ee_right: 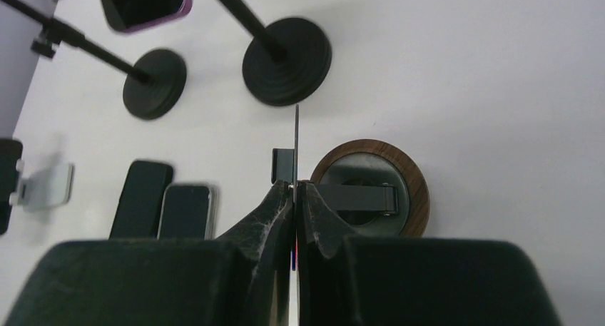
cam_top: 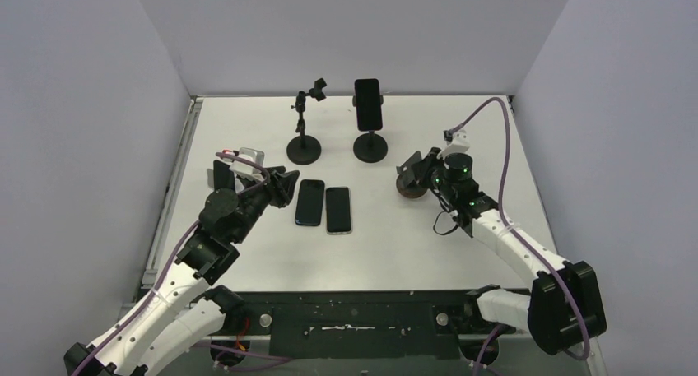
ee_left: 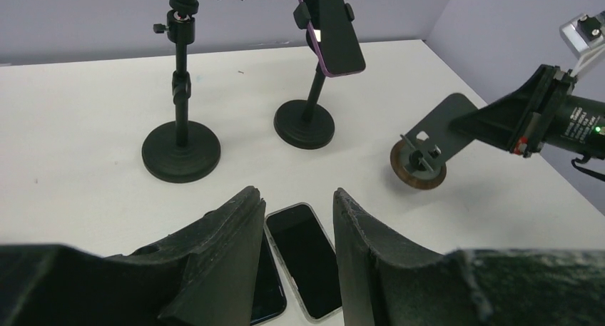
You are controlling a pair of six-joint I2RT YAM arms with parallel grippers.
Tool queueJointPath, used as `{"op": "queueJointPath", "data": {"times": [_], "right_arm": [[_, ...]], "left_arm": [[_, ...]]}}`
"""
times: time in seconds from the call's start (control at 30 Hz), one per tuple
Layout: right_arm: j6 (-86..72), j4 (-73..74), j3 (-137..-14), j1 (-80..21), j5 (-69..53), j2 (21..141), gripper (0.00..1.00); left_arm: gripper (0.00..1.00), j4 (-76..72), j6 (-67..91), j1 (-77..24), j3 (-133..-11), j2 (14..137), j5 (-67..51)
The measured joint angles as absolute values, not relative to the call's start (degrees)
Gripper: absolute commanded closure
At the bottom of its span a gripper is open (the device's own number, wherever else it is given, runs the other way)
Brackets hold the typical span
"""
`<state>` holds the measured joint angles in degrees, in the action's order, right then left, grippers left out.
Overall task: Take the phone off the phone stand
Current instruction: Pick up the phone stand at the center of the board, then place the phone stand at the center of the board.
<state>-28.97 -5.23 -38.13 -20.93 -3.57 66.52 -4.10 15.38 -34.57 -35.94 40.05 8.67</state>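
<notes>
The tabletop beside the clamped phone's round base is bare. My right gripper needs to carry the folding stand outward and down onto that spot and release its thin plate point(ee_right: 296, 144).
A phone in a purple case point(cam_top: 367, 103) is clamped in a black round-based stand point(cam_top: 369, 147) at the back middle; it also shows in the left wrist view point(ee_left: 334, 30) and the right wrist view point(ee_right: 143, 1). My left gripper point(cam_top: 282, 187) is open and empty, high over the left edge of two phones point(cam_top: 309, 201) lying flat; its jaws point(ee_left: 296, 197) frame them. My right gripper point(cam_top: 421, 172) is shut on the thin plate point(ee_right: 296, 144) of a wood-rimmed folding stand point(ee_right: 371, 190), right of the clamped phone's stand.
An empty black pole stand point(cam_top: 303, 133) is left of the clamped phone. The second flat phone point(cam_top: 338, 210) lies beside the first. A small white holder point(cam_top: 249, 158) with a dark object sits behind my left gripper. Grey walls close three sides.
</notes>
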Motion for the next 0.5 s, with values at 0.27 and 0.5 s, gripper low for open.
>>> {"op": "queueJointPath", "data": {"times": [0.27,0.5], "right_arm": [[-29.89,-16.16,-42.15,-9.74,-8.01,78.43,1.00],[-32.91,-21.45,-47.92,-3.86,-14.33,90.15,1.00]], "left_arm": [[0.60,-4.08,15.31,-35.18,-35.94,39.07,8.43],[0.55,-4.08,15.14,-35.18,-35.94,38.33,8.14]]}}
